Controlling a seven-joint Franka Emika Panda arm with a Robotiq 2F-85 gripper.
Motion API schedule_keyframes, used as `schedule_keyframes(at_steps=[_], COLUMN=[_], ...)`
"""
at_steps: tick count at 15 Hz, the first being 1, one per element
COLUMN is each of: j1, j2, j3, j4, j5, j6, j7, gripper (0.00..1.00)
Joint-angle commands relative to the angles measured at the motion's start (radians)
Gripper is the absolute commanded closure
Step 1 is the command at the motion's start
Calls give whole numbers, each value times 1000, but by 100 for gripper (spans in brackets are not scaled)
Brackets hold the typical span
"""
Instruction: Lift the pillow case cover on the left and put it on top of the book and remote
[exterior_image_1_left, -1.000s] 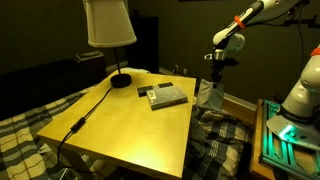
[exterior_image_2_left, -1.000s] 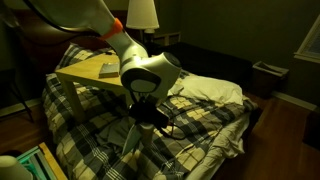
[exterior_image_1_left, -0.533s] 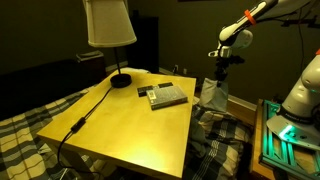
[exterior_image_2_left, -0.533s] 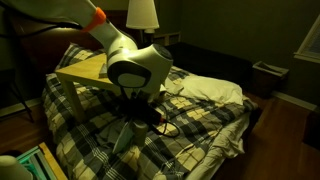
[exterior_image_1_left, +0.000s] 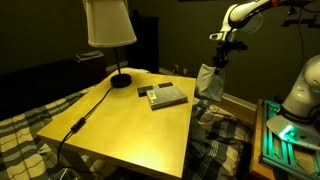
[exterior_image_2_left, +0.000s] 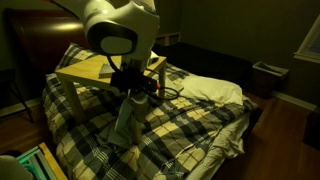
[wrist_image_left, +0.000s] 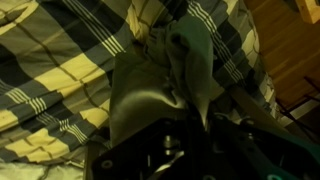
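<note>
I will raise my gripper past the table edge, move it toward the lamp and lower it over the book and remote to let go, because the cover is hanging lower than the tabletop.
My gripper is shut on the grey pillow case cover, which hangs below it just off the right edge of the yellow table. In an exterior view the cover dangles from the gripper above the plaid bed. In the wrist view the cover bunches up into the jaws. The book and the black remote lie on the table near the lamp base, to the left of the gripper.
A lamp with a white shade stands at the back of the table, its cord running across the top. A plaid blanket covers the bed. A green-lit box sits at the right.
My gripper has risen with the pillow case cover, lifting it from the bed to about table-top height.
</note>
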Motion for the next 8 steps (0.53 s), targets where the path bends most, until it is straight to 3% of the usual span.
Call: schedule_keyframes(at_steps=[1,8], j1=[93,283], j2=[-228,-431], j3=[-24,-6], j4=[-16,36], j5=[-12,3], j6=[-60,-46], j7=[29,40], gripper=[99,99])
